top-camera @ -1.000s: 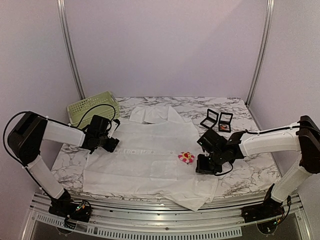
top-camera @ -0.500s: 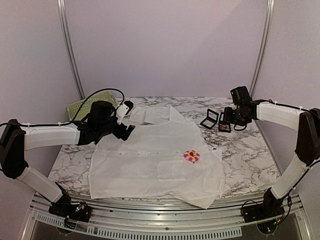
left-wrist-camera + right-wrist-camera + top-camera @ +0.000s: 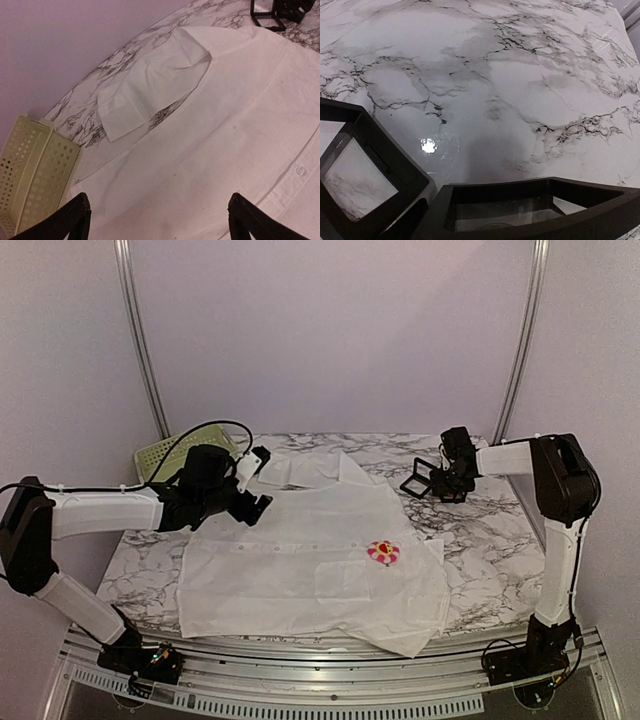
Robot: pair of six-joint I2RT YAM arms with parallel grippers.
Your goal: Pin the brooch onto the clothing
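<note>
A faint curved edge shows inside the box's frame, so the robot's right gripper should next stay low over the open black box beneath it and close inside that frame.
The white shirt (image 3: 300,550) lies spread flat on the marble table, collar (image 3: 300,468) at the right. A pink and yellow brooch (image 3: 383,553) sits on its right chest area. My left gripper (image 3: 255,483) hovers over the shirt's back left part, near the hem. In the left wrist view it (image 3: 159,210) is open wide over bare cloth (image 3: 215,125), with nothing between the fingers (image 3: 70,220). My right gripper (image 3: 455,475) is at the back right, over two open black boxes (image 3: 420,478). Its fingers do not show in the right wrist view, which shows mostly bare marble table, with the boxes (image 3: 535,210) along the bottom edge.
A pale green perforated basket (image 3: 170,455) stands at the back left, also in the left wrist view (image 3: 30,170). Metal frame posts (image 3: 140,340) rise at both back corners. The shirt's side lies near the table's front edge (image 3: 300,640).
My right gripper has left the brooch's side and moved to the black boxes at the back right. My left gripper has moved from the shirt's left edge up toward the folded sleeve at the back.
</note>
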